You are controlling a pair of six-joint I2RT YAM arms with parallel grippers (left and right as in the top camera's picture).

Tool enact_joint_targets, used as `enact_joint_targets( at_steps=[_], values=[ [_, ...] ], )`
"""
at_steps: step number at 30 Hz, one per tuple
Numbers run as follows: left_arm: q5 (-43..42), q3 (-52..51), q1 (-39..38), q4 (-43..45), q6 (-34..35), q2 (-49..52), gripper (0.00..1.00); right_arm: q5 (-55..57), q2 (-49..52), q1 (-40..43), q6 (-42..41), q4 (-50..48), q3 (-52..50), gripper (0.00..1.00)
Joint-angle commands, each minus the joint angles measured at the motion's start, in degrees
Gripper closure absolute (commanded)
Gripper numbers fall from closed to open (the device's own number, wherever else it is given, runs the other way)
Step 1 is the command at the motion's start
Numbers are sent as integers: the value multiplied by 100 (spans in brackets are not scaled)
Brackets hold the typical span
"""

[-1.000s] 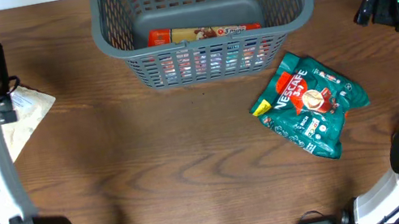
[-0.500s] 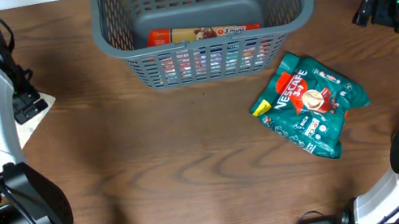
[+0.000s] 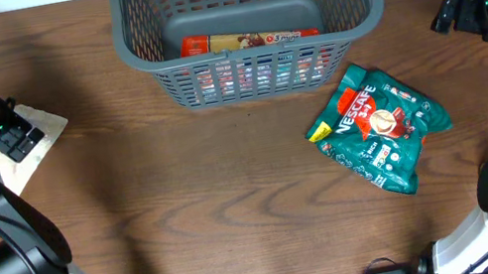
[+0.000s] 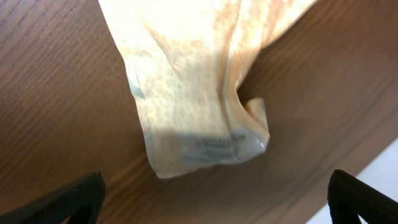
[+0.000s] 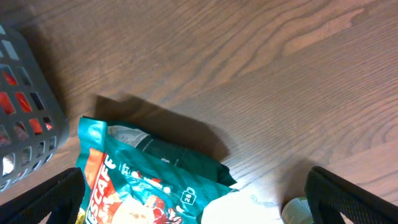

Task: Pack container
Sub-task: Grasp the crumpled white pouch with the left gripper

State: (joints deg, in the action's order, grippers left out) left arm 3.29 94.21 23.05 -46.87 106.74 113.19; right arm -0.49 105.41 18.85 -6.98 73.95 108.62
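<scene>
My left gripper should next lower onto the beige pouch's narrow end and close there, as that end fits between my open fingers in the wrist view.
The container (image 3: 356, 28), a dark grey lattice basket, stands at the table's far middle with a red and tan packet (image 3: 250, 39) lying inside. A green Nescafe bag (image 3: 379, 125) lies flat on the wood in front of its right corner. At the left edge lies a beige pouch (image 3: 35, 141). My left gripper (image 3: 13, 137) hovers open over that pouch (image 4: 186, 93), nothing between its fingers (image 4: 68, 199). My right gripper (image 3: 451, 10) hangs open at the far right, above and apart from the green bag (image 5: 143, 186), with the basket wall (image 5: 25, 106) at its left.
Bare wooden table (image 3: 215, 202) fills the middle and front. The right wrist view shows a small green and white object (image 5: 297, 211) at the bottom edge, beside a bright glare patch. The table's edge runs near the beige pouch in the left wrist view.
My left arm has swung about at the table's left side, its gripper staying open over the beige pouch. The right arm, basket and green bag have not moved.
</scene>
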Motion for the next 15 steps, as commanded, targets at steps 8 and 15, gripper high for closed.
enact_joint_targets(
  at_steps=[8, 15],
  values=[
    [-24, -31, 136, -164, 98, 632, 1, -37, -28, 13, -68, 22, -13, 1],
    [37, -31, 474, -46, -210, 1021, 1, -39, -28, 9, -72, 98, -13, 1]
  ],
)
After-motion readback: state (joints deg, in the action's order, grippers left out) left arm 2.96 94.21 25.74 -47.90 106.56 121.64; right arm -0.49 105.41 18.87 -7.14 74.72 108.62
